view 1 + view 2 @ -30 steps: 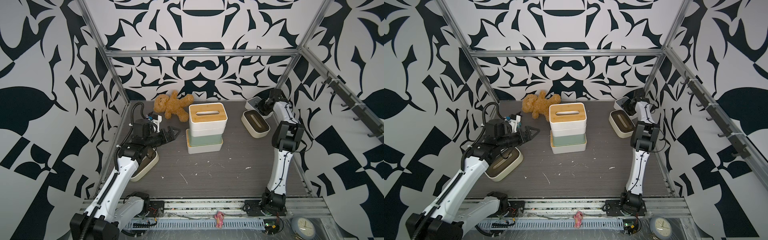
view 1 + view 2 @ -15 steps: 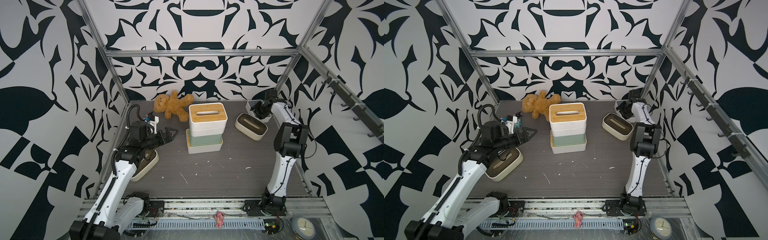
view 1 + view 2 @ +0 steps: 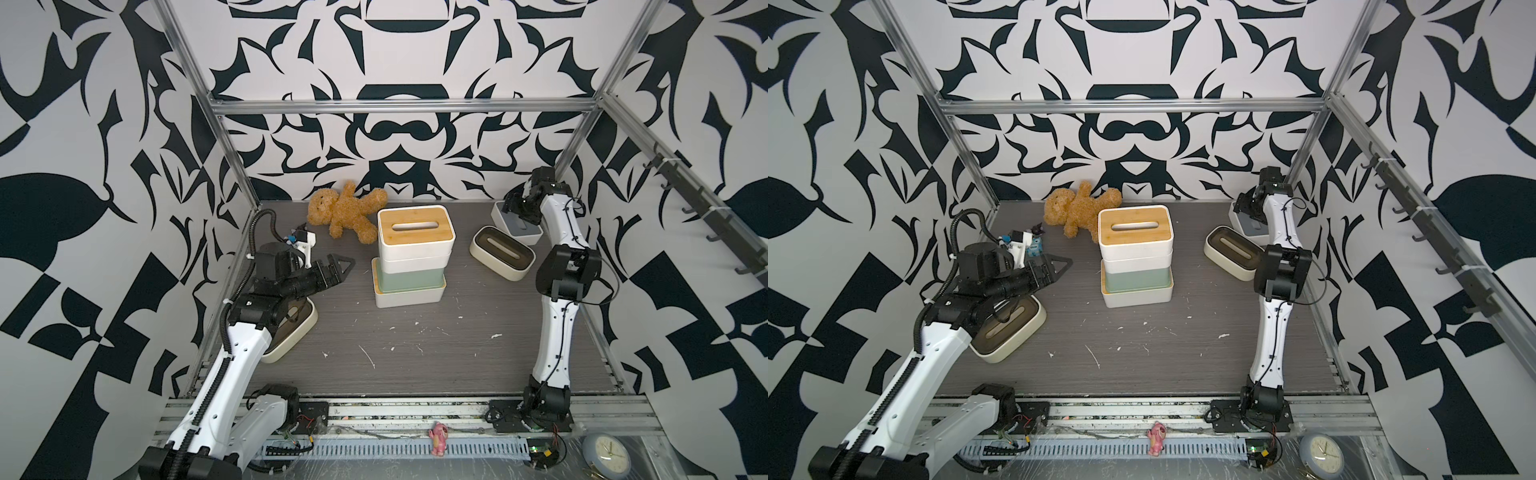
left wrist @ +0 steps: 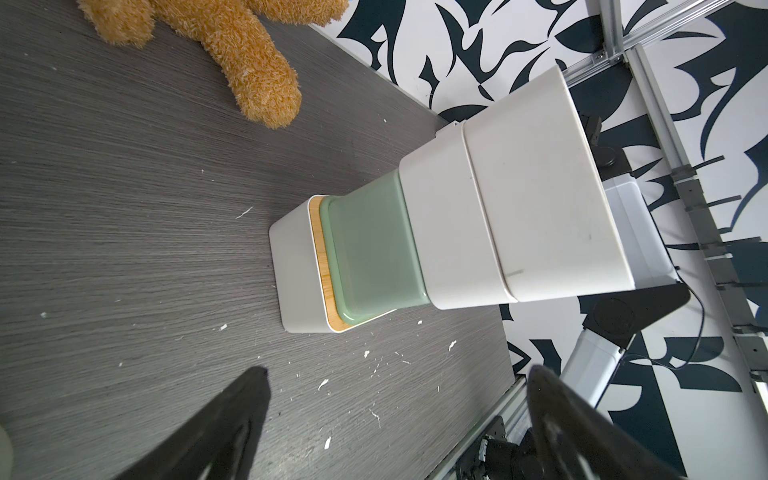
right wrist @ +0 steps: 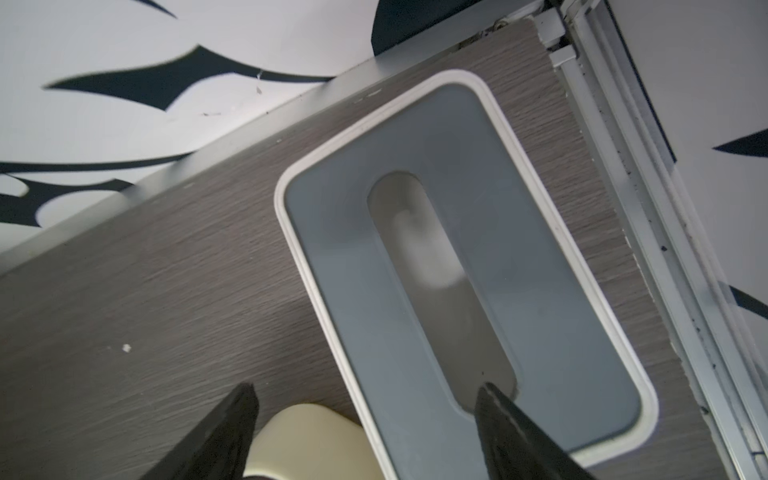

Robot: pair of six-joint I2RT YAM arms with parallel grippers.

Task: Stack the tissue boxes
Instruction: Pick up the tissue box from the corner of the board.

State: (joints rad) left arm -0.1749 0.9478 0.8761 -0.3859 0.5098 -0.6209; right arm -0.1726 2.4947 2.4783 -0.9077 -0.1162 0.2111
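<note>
I need to turn my right gripper in line with the slot in the grey lid and lower it onto the grey lid's part facing the stack [image 3: 508, 223] [image 5: 366, 304], because one finger fits in the slot.
Mid-floor in both top views stands a stack of tissue boxes [image 3: 411, 257] [image 3: 1136, 249]: white at the bottom, sage green, white, then a bamboo-lidded white one. My left gripper [image 3: 345, 266] [image 4: 399, 374] hangs open and empty left of the stack [image 4: 457, 232]. A cream box with a dark-brown lid [image 3: 503, 253] lies on the floor at the right. Behind it sits the grey-lidded white box [image 3: 517, 222] [image 5: 457, 270]. My right gripper [image 3: 509, 205] [image 5: 365, 390] is open above that box's near end, holding nothing. Another cream box [image 3: 291, 332] lies under my left arm.
A brown teddy bear [image 3: 347, 216] lies at the back, just left of the stack. The grey-lidded box sits in the back right corner against the metal frame rail [image 5: 623, 208]. Patterned walls close in three sides. White flecks litter the grey floor [image 3: 415, 353].
My right gripper has opened and let go of the right cream box, which now lies turned and slightly further left. That gripper has drawn back over the grey-lidded box. My left arm pulled back slightly.
</note>
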